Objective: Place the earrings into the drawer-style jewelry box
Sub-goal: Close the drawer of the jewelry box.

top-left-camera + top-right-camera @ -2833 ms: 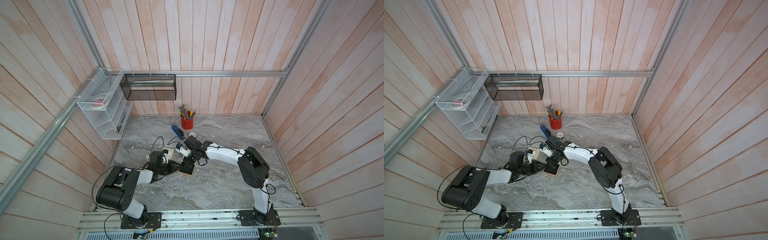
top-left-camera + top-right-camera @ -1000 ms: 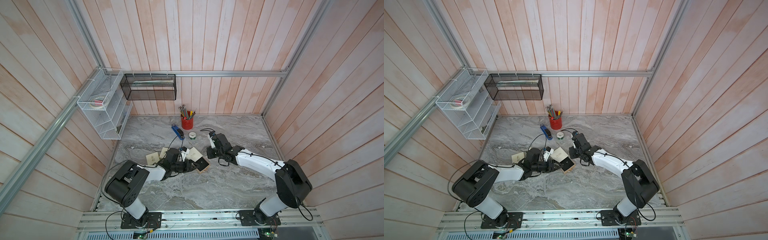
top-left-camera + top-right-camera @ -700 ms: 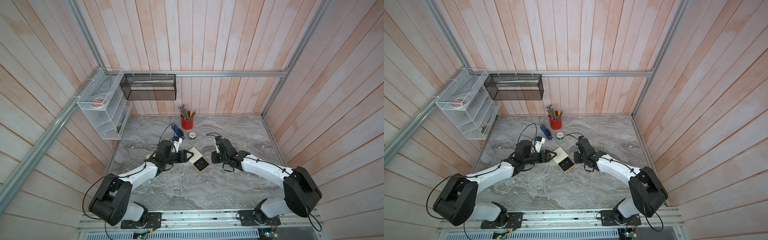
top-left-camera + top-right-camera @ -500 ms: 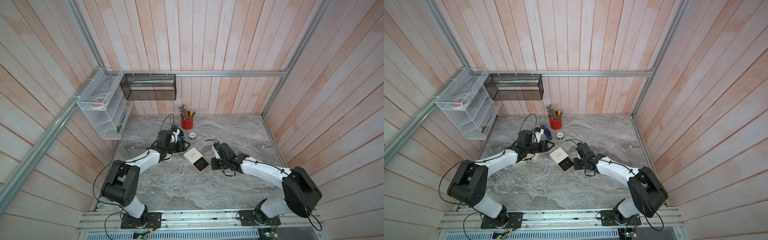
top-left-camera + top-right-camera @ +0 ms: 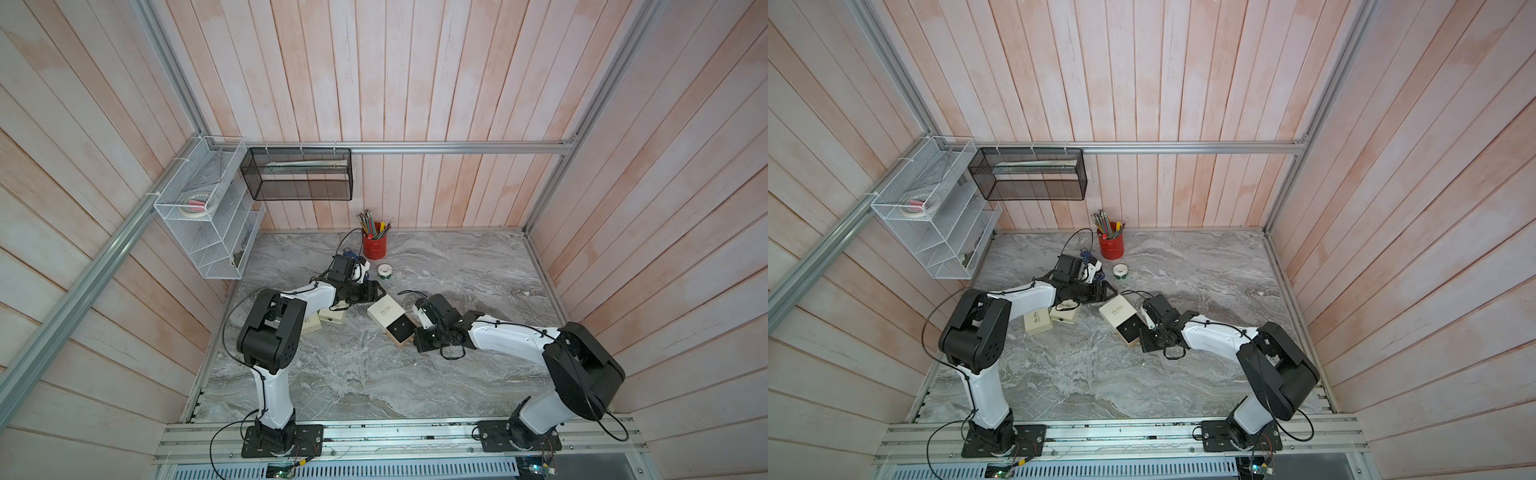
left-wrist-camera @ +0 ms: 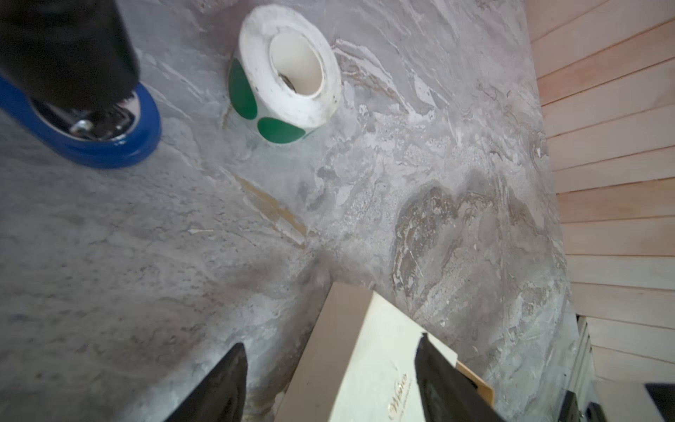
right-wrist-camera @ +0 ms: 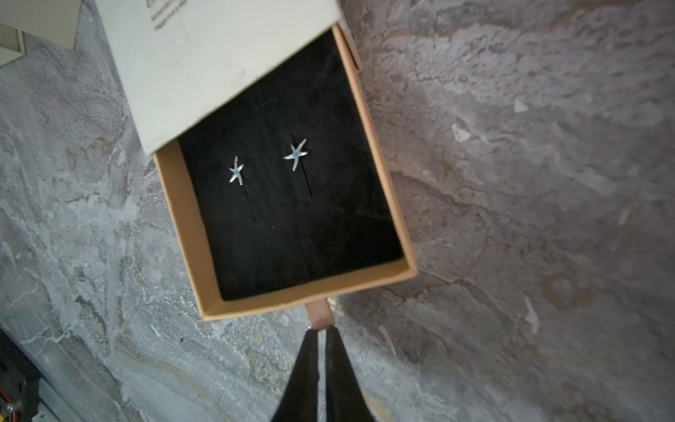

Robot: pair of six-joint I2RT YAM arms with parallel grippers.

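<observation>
Next I will move my right gripper outward, pushing the drawer (image 7: pixel 369 157) into the sleeve's opening (image 7: pixel 243 90), and release the drawer's tab, since the drawer stands open.
The drawer-style jewelry box (image 5: pixel 385 312) (image 5: pixel 1118 311) lies on the marble table, a cream sleeve (image 6: pixel 365 365) with its tan drawer (image 7: pixel 369 157) pulled out. Two silver star earrings (image 7: pixel 296 153) (image 7: pixel 236 171) sit on the drawer's black foam, seen as specks in a top view (image 5: pixel 401 328). My left gripper (image 5: pixel 376 292) (image 6: pixel 328 350) is open, its fingers on either side of the sleeve's far end. My right gripper (image 7: pixel 320 330) (image 5: pixel 417 337) is shut on the drawer's brown pull tab (image 7: pixel 320 317) at its tip.
Two more cream boxes (image 5: pixel 332 319) (image 5: pixel 311 326) lie under the left arm. A green-dot sticker roll (image 6: pixel 288 73) (image 5: pixel 385 271), a blue stapler (image 6: pixel 91 146) and a red pencil cup (image 5: pixel 374 246) stand behind. A wire shelf (image 5: pixel 208 208) and a mesh basket (image 5: pixel 299 174) hang on the walls.
My left arm has swung round to the back of the box and its gripper has opened. The right gripper has moved forward to the drawer's front end. The box has shifted only slightly.
</observation>
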